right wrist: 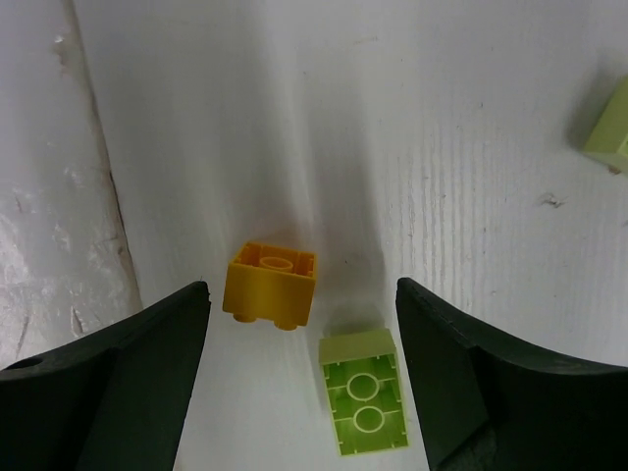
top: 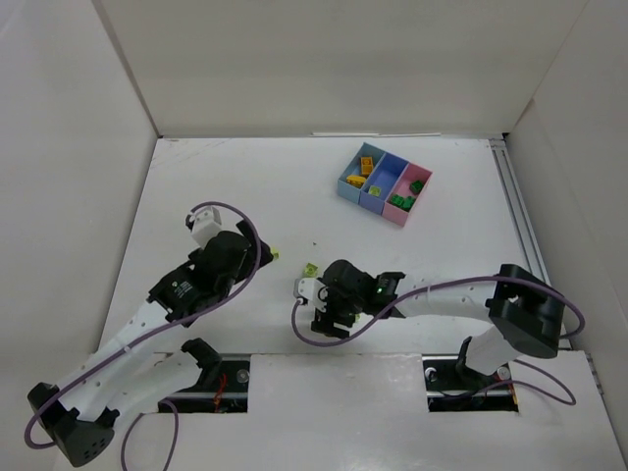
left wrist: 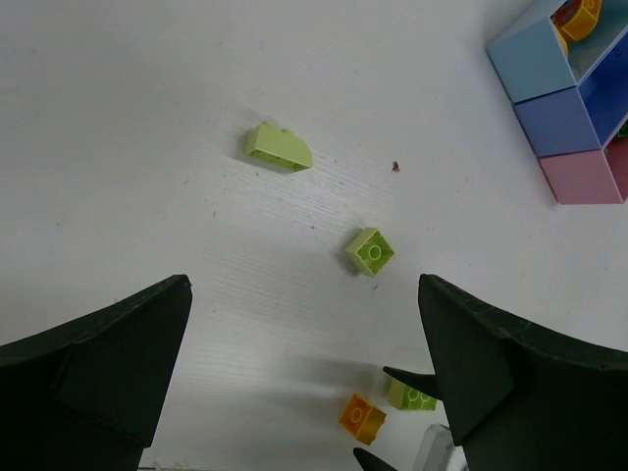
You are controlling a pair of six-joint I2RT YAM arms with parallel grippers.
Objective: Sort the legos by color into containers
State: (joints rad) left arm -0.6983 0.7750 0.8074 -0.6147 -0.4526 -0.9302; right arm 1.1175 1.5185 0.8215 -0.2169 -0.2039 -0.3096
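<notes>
My right gripper moves down slightly and brings its fingers together around the yellow-orange lego (right wrist: 270, 286) next, since that lego lies just below it, between the open fingers.
The three joined bins stand at the back right: light blue (top: 345, 186) with yellow-orange legos, darker blue (top: 374, 199), and pink (top: 400, 212) with dark green legos. My right gripper (right wrist: 302, 289) is open, low over the table, its jaws straddling a yellow-orange lego (right wrist: 272, 283) and a pale lime lego (right wrist: 364, 404). My left gripper (left wrist: 302, 285) is open and empty. Ahead of it lie two pale lime legos (left wrist: 279, 147) (left wrist: 370, 251); they also show in the top view (top: 276, 255) (top: 310, 268). The right gripper (top: 324, 316) mostly hides its two legos from above.
The bins also show at the left wrist view's top right (left wrist: 549, 88). White walls enclose the table on three sides. A metal rail (top: 518, 211) runs along the right edge. Another pale lime lego (right wrist: 610, 137) lies at the right wrist view's right edge.
</notes>
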